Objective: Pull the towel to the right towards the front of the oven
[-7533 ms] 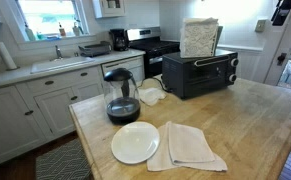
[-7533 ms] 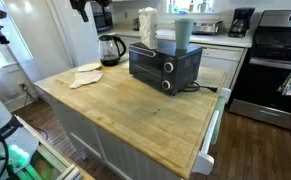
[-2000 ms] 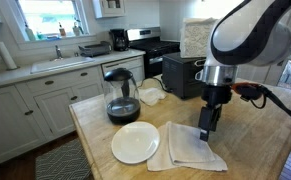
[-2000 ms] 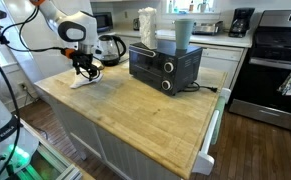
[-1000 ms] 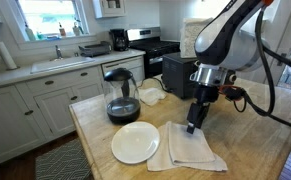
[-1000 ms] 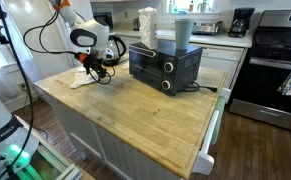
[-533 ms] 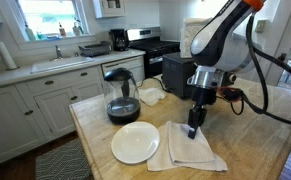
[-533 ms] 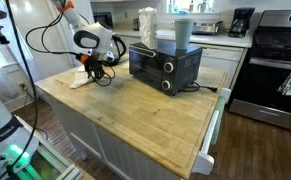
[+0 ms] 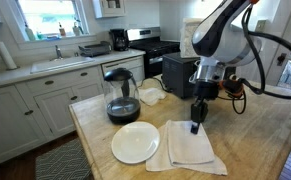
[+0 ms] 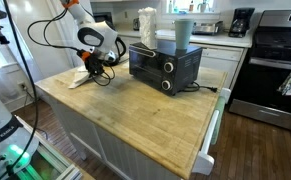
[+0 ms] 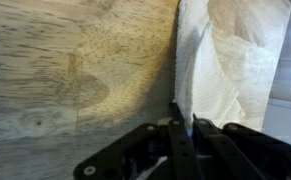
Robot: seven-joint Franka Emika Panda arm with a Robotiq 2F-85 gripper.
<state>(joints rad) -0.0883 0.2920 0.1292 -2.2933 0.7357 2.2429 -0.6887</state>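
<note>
The towel (image 9: 188,150) still lies by the plate, so my gripper should drag it across the island onto the bare wood before the toaster oven and release it.
A beige folded towel (image 9: 188,150) lies on the wooden island beside a white plate; in an exterior view it shows as a pale patch (image 10: 83,79) at the far corner. My gripper (image 9: 195,127) stands tilted on the towel's edge nearest the black toaster oven (image 9: 175,72) (image 10: 163,66). In the wrist view the towel (image 11: 230,60) fills the upper right and its edge rises into my gripper (image 11: 184,118), whose fingers are pressed together on the fabric. My gripper (image 10: 97,72) sits low over the towel.
A white plate (image 9: 135,142) lies next to the towel, with a glass kettle (image 9: 121,95) behind it and a pale cloth (image 9: 150,95) beside that. A cup (image 10: 182,32) stands on the oven. The wooden island top (image 10: 145,115) stretches in front of the oven.
The jaws have gone from open to shut on the towel's edge. The arm moved well sideways and lowered onto the towel; the towel itself has not moved.
</note>
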